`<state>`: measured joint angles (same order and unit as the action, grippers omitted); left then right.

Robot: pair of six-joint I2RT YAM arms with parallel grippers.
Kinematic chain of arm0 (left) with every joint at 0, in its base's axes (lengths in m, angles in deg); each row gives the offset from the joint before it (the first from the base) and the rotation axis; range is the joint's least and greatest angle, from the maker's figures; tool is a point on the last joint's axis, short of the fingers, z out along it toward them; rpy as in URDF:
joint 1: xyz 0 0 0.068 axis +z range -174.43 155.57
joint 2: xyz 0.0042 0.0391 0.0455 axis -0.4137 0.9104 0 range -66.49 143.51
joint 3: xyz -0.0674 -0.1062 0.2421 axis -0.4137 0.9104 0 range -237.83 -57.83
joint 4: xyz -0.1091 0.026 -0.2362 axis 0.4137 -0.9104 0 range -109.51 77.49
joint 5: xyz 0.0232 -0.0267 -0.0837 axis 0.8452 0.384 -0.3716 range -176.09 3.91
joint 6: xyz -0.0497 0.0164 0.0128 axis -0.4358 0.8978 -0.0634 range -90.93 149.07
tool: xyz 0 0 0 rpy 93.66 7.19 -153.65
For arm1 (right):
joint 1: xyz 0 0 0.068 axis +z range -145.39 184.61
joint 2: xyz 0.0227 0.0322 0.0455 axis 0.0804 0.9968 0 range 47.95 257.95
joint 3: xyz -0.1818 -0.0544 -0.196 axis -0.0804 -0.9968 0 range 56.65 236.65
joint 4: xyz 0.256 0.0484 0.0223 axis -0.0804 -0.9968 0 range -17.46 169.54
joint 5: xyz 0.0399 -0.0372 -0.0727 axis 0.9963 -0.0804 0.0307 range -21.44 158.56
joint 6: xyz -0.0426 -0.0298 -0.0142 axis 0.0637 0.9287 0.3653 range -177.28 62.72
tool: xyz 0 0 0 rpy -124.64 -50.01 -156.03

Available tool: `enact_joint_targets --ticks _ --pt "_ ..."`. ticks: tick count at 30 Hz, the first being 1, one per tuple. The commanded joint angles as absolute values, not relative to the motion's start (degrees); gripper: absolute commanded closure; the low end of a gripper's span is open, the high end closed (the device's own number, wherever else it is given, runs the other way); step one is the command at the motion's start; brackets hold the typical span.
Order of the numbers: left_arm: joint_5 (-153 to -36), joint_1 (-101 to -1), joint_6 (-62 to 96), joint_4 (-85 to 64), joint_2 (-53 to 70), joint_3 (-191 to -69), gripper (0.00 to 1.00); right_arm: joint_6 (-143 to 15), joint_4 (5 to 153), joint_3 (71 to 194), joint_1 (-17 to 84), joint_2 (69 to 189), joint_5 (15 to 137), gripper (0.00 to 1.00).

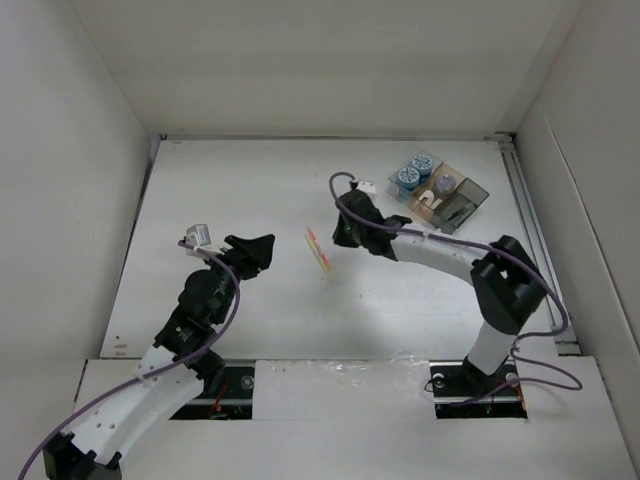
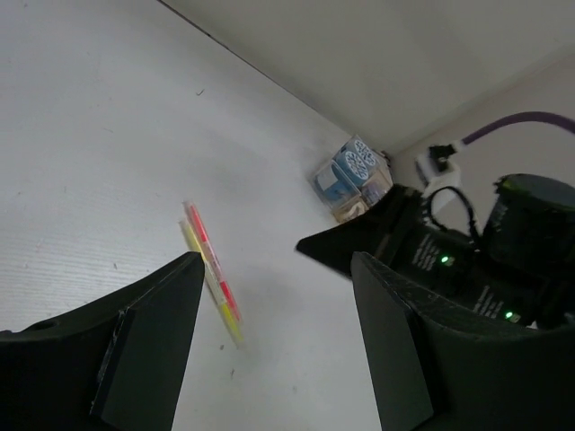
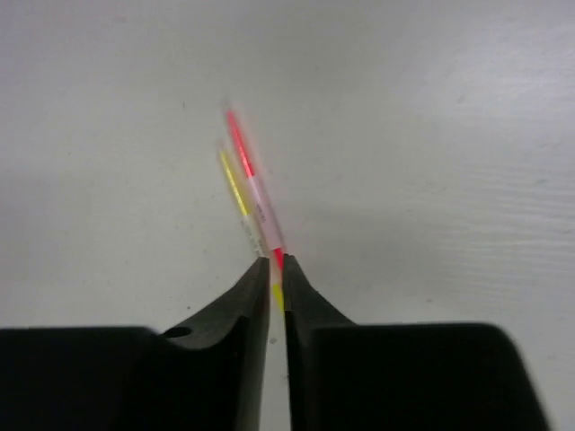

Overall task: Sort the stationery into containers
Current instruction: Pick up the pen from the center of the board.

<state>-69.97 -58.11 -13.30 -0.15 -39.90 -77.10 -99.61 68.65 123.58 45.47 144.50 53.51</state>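
Observation:
My right gripper's fingers are nearly closed. My right gripper will open them wider next, then go down onto the pale middle of the red-pink pen.
Two slim pens, one red-pink and one yellow (image 1: 318, 250), lie side by side on the white table; they also show in the left wrist view (image 2: 212, 271) and the right wrist view (image 3: 254, 193). My right gripper (image 1: 338, 236) hovers just right of them. Its jaws are closed to a thin slit (image 3: 278, 269), and the pens' near ends show through it. My left gripper (image 1: 258, 250) is open and empty (image 2: 274, 350), left of the pens. The clear organizer tray (image 1: 470, 196) stands at the back right with two blue-and-white rolls (image 1: 407, 178) in it. I cannot make out the dark pens.
White walls enclose the table on the left, back and right. The tray (image 2: 334, 205) sits near the back right corner beside the right wall's rail. The right arm's purple cable (image 1: 345, 195) loops above its wrist.

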Motion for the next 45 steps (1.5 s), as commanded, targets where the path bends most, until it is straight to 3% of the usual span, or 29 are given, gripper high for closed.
enact_joint_targets --ticks 1,5,11,19,39,41,43,45 --pt "-68.9 -58.2 -12.4 1.6 -40.7 -77.0 0.37 -95.8 67.8 129.1 48.9 150.0 53.9 0.82" --pt "-68.9 -58.2 -12.4 1.6 -40.7 -77.0 0.37 -94.1 64.8 135.3 52.2 155.9 51.8 0.57" --pt "-68.9 -58.2 -12.4 1.6 -40.7 -77.0 0.37 -93.6 62.2 141.5 53.5 161.8 47.6 0.57" --pt "-68.9 -58.2 -12.4 1.6 -40.7 -77.0 0.37 -93.6 59.2 146.0 53.5 167.5 43.8 0.75" --pt "-68.9 -58.2 -12.4 1.6 -40.7 -77.0 0.37 -93.6 57.3 146.7 53.5 171.5 43.8 0.72" --pt "-68.9 -58.2 -12.4 1.6 -40.7 -77.0 0.37 -93.6 57.3 146.0 53.5 171.5 42.8 0.79" --pt "-68.9 -58.2 -12.4 1.6 -40.7 -77.0 0.37 -94.2 57.3 145.5 53.5 170.9 41.7 0.92" --pt "-68.9 -58.2 -12.4 1.6 -40.7 -77.0 0.37 -94.2 57.3 143.6 52.9 169.2 39.8 0.96"
